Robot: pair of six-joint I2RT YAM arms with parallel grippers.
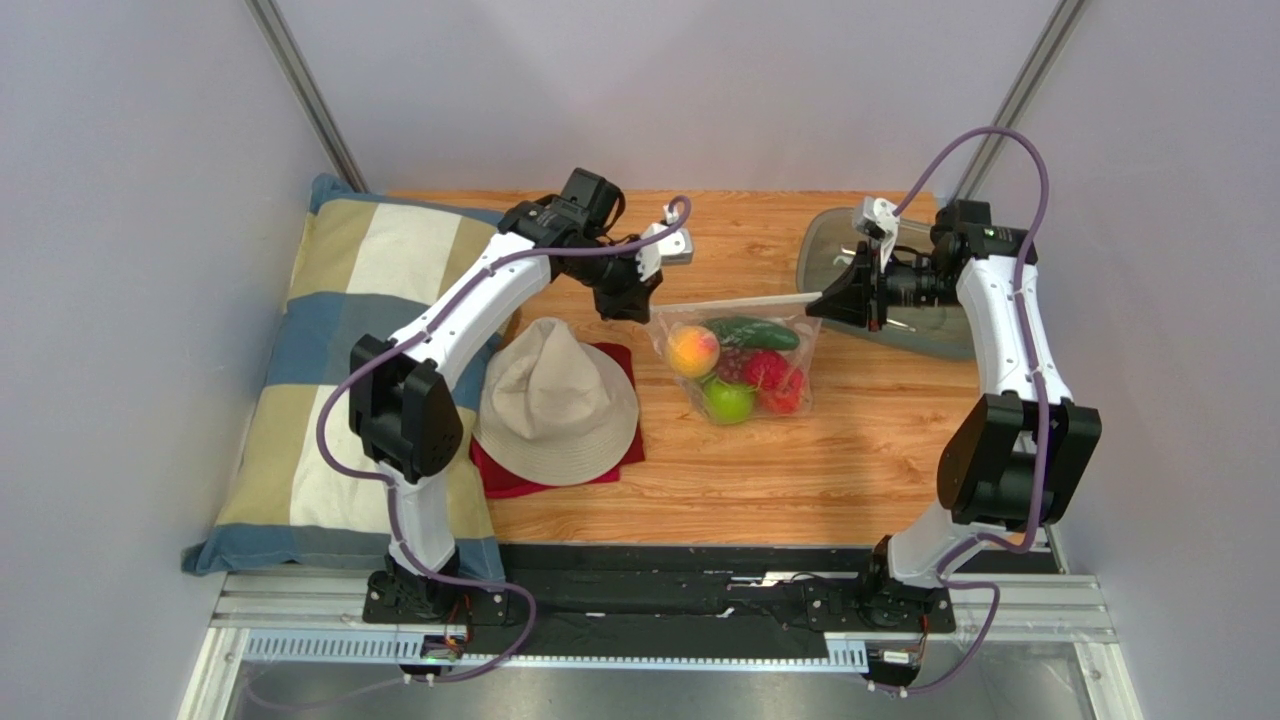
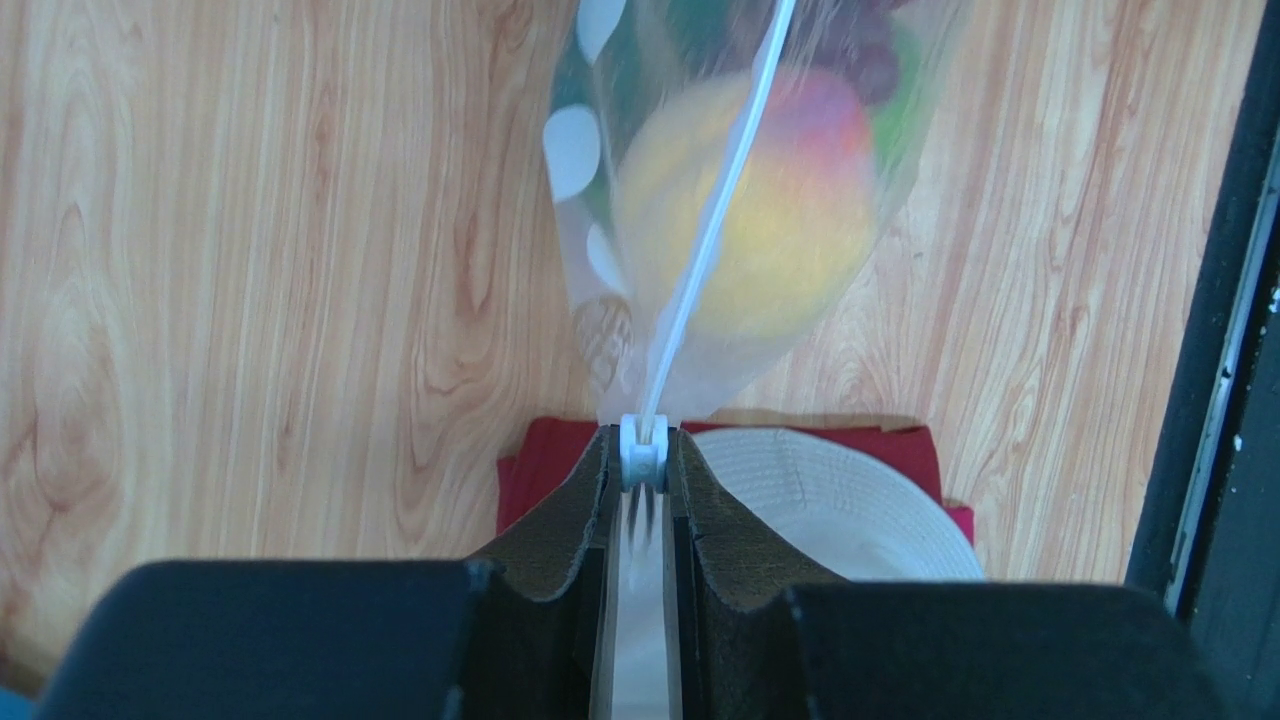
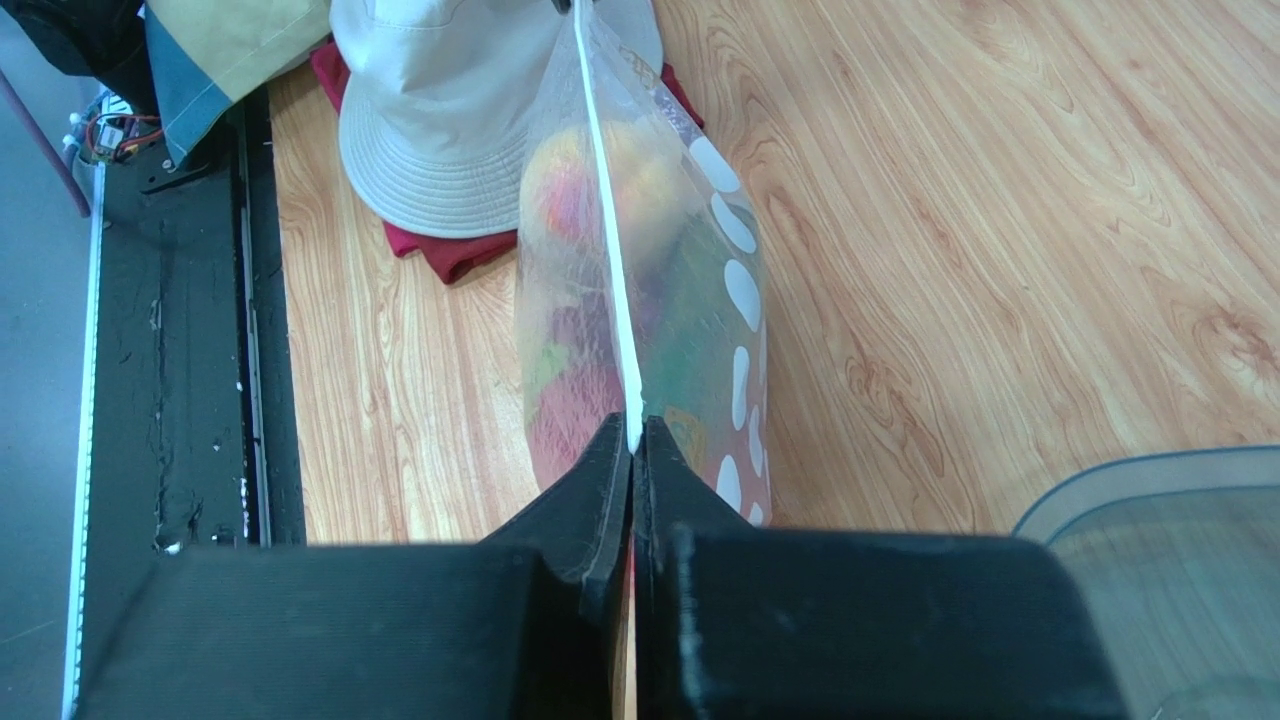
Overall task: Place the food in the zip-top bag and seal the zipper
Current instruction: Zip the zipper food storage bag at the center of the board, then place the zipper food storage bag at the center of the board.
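The slider [image 2: 643,447] is at the zipper's end, so my left gripper next needs to move back and down toward the bare wood [image 2: 1044,383] beside the hat and release it.
The zip-top bag [image 1: 796,393] is stretched between my two grippers above the wooden table, mouth edge up. The food is inside it: an orange ball [image 1: 693,350], a green ball [image 1: 729,401], red balls [image 1: 769,372] and a dark green long piece [image 1: 751,332]. My left gripper [image 1: 649,311] is shut on the white slider [image 2: 643,447] at the left end of the zipper [image 2: 721,195]. My right gripper [image 3: 633,443] is shut on the bag's right end, pinching the zipper [image 3: 609,240] edge. Through the dotted plastic [image 3: 736,300] the fruit shows blurred.
A beige hat [image 1: 556,402] lies on a red cloth [image 1: 511,477] left of the bag. A checked pillow [image 1: 346,300] lies along the left side. A grey translucent tray [image 1: 887,323] sits at the back right, behind my right gripper.
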